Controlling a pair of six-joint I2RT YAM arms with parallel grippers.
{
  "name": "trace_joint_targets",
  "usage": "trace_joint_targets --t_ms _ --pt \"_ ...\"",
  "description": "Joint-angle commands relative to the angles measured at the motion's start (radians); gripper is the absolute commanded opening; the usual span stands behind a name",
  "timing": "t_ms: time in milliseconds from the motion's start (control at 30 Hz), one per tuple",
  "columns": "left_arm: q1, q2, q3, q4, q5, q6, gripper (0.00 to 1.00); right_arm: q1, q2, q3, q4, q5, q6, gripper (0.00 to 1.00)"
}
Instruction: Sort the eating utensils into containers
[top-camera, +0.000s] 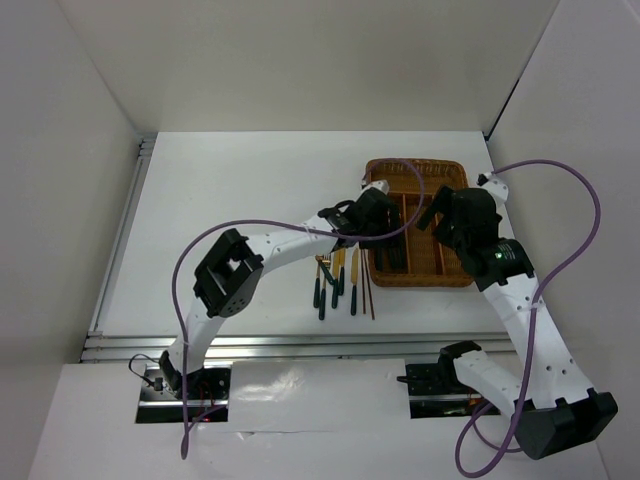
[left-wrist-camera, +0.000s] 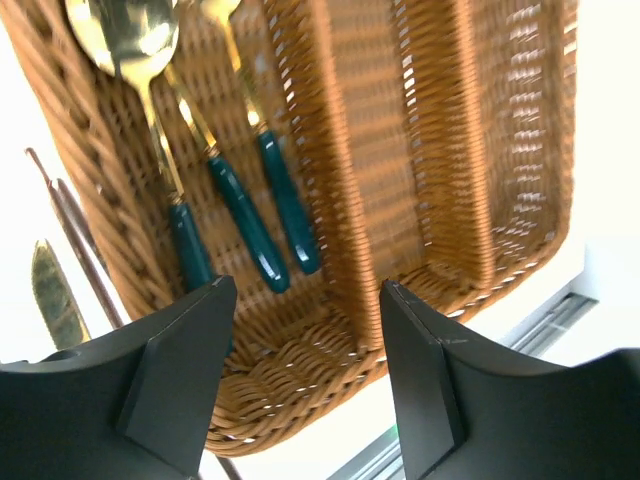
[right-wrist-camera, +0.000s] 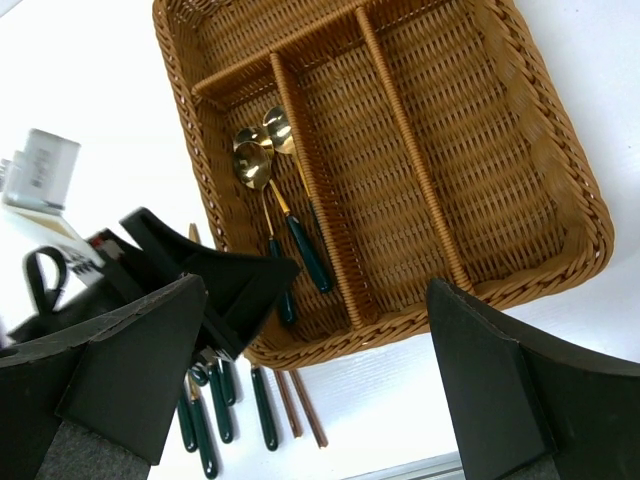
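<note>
The slanting green handle (top-camera: 328, 273) lies across the others. My left gripper moves off the tray (top-camera: 415, 164) to the left in the top view and lowers onto it next.
The brown wicker tray (top-camera: 415, 164) lies right of the table's middle, with long compartments. Three gold-headed utensils with green handles (left-wrist-camera: 245, 215) lie in its left compartment and also show in the right wrist view (right-wrist-camera: 300, 240). Several more utensils (top-camera: 337, 287) lie on the table just left of the tray's near corner, with the brown chopsticks (top-camera: 367, 292) beside them. My left gripper (top-camera: 378, 218) hovers open and empty over the tray's near-left end (left-wrist-camera: 305, 300). My right gripper (top-camera: 455, 222) is open and empty above the tray's right side (right-wrist-camera: 320, 370).
White walls close in the table on three sides. A metal rail (top-camera: 250, 345) runs along the near edge. In the right wrist view the left gripper's fingers (right-wrist-camera: 215, 275) stand over the tray's near-left corner. The middle and right compartments (right-wrist-camera: 480, 150) hold nothing.
</note>
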Motion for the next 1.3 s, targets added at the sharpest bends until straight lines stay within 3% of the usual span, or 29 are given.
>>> trace_joint_targets --t_ms 0,200,400,533,633,767,1100,1267 --pt "0.002 -0.036 0.065 -0.02 -0.018 0.03 0.74 -0.003 -0.009 0.039 -0.01 0.003 0.005 0.99" --pt "0.038 -0.218 -0.047 -0.029 0.032 0.063 0.77 -0.003 -0.018 0.03 -0.01 -0.034 -0.016 0.99" --pt "0.137 -0.49 -0.357 -0.061 0.068 0.105 0.77 -0.003 -0.018 0.01 0.02 -0.115 -0.052 0.99" --pt "0.148 -0.594 -0.489 -0.152 -0.049 0.068 0.76 -0.003 -0.009 -0.013 0.031 -0.138 -0.052 0.99" --pt "0.157 -0.614 -0.57 -0.129 -0.141 -0.027 0.76 -0.003 0.002 -0.022 0.051 -0.147 -0.042 0.99" --pt "0.157 -0.584 -0.645 -0.074 -0.168 -0.108 0.73 -0.003 0.002 -0.022 0.051 -0.158 -0.042 0.99" --pt "0.157 -0.34 -0.5 -0.121 -0.168 -0.145 0.69 -0.003 -0.018 -0.041 0.042 -0.136 -0.042 0.99" --pt "0.157 -0.261 -0.444 -0.166 -0.179 -0.145 0.61 -0.003 -0.018 -0.041 0.042 -0.126 -0.042 0.99"
